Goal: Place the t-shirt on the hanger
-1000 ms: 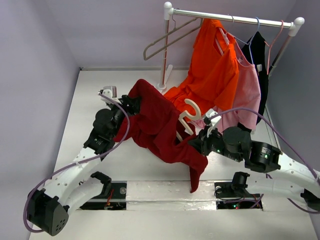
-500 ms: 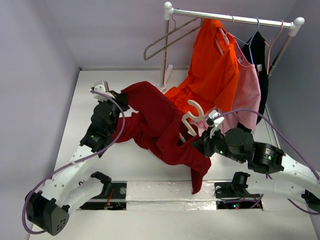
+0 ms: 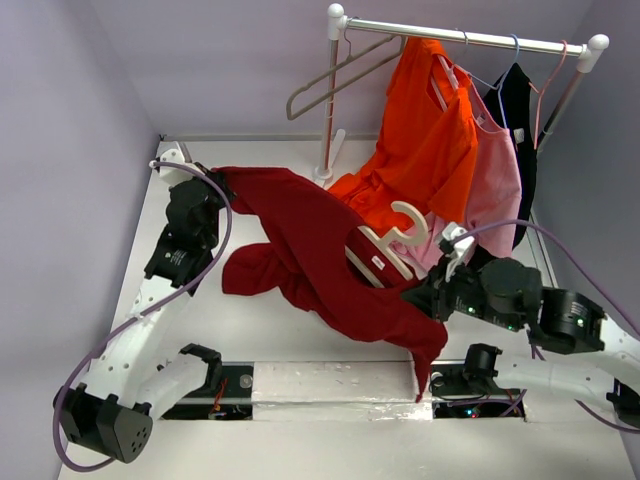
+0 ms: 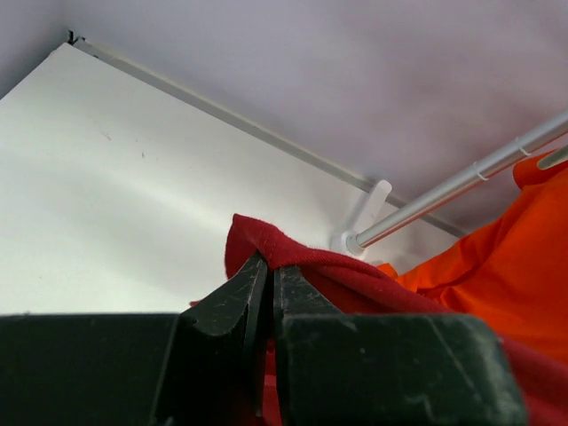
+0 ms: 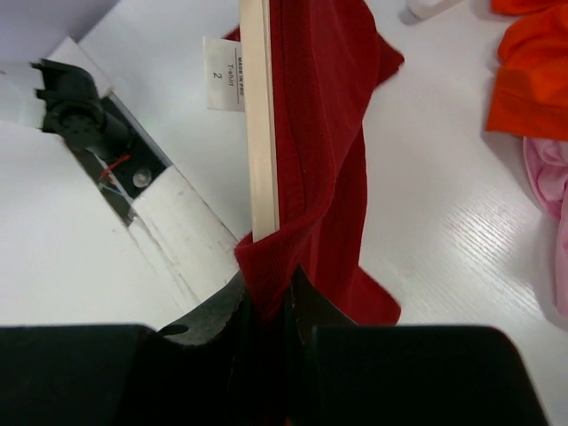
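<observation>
The bar's bare part beside the orange shirt is above and outward of my right gripper, so it will rise outward, hook the hanger there and release next.
The maroon t-shirt [image 3: 320, 250] hangs stretched above the table between my two grippers. My left gripper [image 3: 212, 180] is at the back left, shut on a fold of the shirt's edge [image 4: 266, 244]; its tips [image 4: 269, 264] pinch the cloth. The cream hanger [image 3: 400, 228] pokes its hook out of the shirt, with a white neck label beside its arm [image 5: 257, 133]. My right gripper [image 3: 425, 298], its tips [image 5: 266, 280] showing in its wrist view, is shut on the hanger's lower end, with maroon cloth [image 5: 324, 133] wrapped round it in the jaws.
A clothes rack [image 3: 470, 38] stands at the back with an orange shirt [image 3: 425, 140], a pink garment [image 3: 495, 190], a dark garment [image 3: 518, 110] and a thin grey-tan hanger [image 3: 335, 85]. Its post [image 3: 330, 100] and foot [image 4: 368, 209] are just behind the t-shirt. A wall runs along the left.
My left gripper has shut on the shirt's edge and pulled it back and to the left, spreading the cloth. The right gripper has carried the hanger rightwards and nearer, and more of the hanger shows.
</observation>
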`<state>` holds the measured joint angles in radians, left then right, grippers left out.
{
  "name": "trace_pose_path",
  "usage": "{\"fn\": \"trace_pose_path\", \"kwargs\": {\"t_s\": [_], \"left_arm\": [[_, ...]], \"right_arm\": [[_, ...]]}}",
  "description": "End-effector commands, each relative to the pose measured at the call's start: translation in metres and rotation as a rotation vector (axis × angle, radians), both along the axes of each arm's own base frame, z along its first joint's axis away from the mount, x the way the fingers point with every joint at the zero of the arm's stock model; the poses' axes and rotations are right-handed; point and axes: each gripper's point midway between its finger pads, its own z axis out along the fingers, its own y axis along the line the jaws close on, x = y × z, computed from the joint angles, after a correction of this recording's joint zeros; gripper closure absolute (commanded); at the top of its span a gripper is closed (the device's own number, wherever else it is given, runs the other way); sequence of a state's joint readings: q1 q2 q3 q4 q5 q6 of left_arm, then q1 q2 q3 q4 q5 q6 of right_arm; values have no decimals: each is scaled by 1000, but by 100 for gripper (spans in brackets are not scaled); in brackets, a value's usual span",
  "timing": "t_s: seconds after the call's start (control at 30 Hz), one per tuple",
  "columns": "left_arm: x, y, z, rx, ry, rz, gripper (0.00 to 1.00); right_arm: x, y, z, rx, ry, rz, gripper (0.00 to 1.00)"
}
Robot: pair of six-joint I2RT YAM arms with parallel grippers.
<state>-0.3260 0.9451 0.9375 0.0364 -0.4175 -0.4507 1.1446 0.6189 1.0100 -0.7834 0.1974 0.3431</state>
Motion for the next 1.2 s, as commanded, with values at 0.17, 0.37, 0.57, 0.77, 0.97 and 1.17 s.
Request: {"fn": "trace_pose_path", "kwargs": {"t_s": [0.17,0.37,0.57,0.77,0.97,1.17], "left_arm": [[-4,6,34,7,-64,10,100],[-6,-2,28,-23,-69,-33,100],[-15,-21,9,-61,-75,-145,100],[-47,-24,34,-78,-170,-210,61],[-87,-27,73,-80,-276,-302,42],[-111,-37,90,-59,-325,-407,34]], "right_arm": [[-17,-18,102,201,-104,57,100],[-16,-20,99,211,-105,43,100],[-4,-37,116,198,-137,-49,100],[28,-27,60,-23,-77,-194,100],[62,-33,35,-194,-84,-398,100],[99,-37,54,-261,-157,-573,100]]}}
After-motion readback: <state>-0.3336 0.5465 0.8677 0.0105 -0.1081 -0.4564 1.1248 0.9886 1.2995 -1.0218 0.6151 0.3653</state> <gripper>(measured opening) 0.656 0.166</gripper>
